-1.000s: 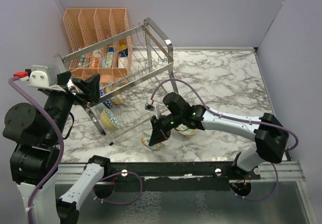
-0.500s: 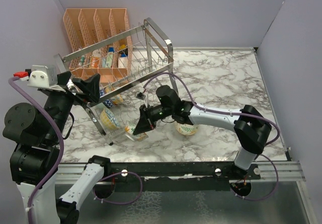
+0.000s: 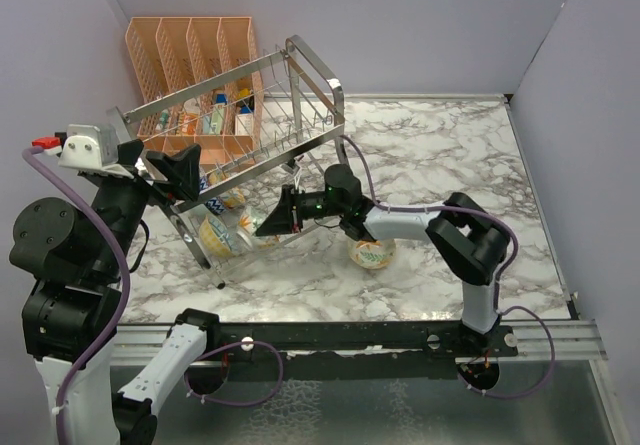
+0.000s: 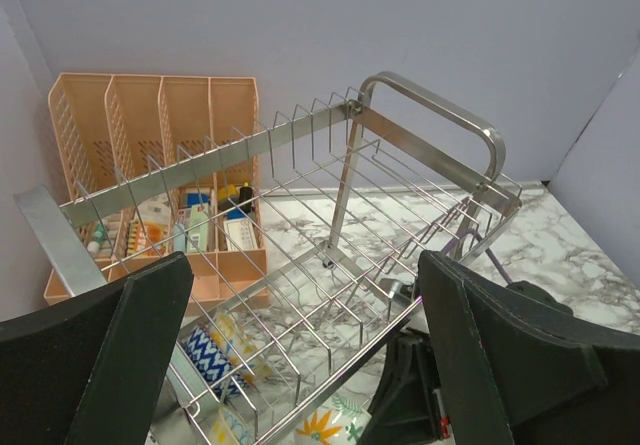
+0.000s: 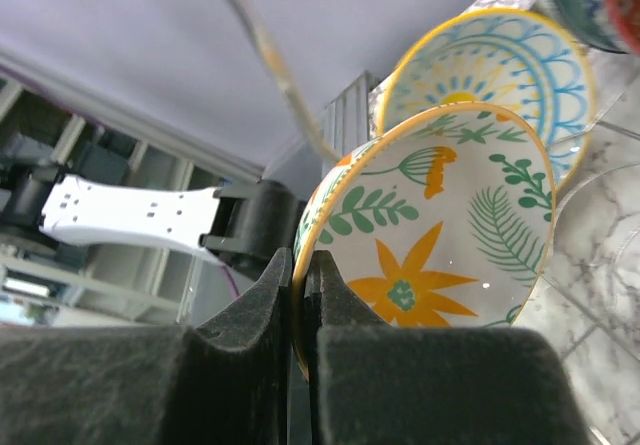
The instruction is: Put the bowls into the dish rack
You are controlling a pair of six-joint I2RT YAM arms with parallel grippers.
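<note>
My right gripper should next move outward and toward the second patterned bowl (image 3: 220,237) (image 5: 508,77) and open beside it, because the cream bowl is still at the near edge of the rack's lower level.
The chrome wire dish rack (image 3: 262,125) stands at the back left and fills the left wrist view (image 4: 400,180). My right gripper (image 3: 283,213) is shut on the rim of a cream bowl with an orange flower and green leaves (image 5: 440,235), holding it on edge at the rack's lower tier (image 3: 258,227). A second patterned bowl (image 3: 215,235) stands on edge in that tier just behind it (image 5: 500,65). A third bowl (image 3: 371,255) sits on the marble table. My left gripper (image 3: 160,165) is open and empty above the rack's left end (image 4: 305,265).
A peach-orange mesh organiser (image 3: 195,75) with small items stands behind the rack. A blue zigzag cup (image 4: 215,355) lies in the rack's lower tier. Purple walls close the back and sides. The right arm's cable (image 3: 345,160) loops near the rack's right end.
My right gripper has carried the flowered bowl left and back, from the table in front of the rack to the lower tier beside the bowl standing there. The left arm barely moved.
</note>
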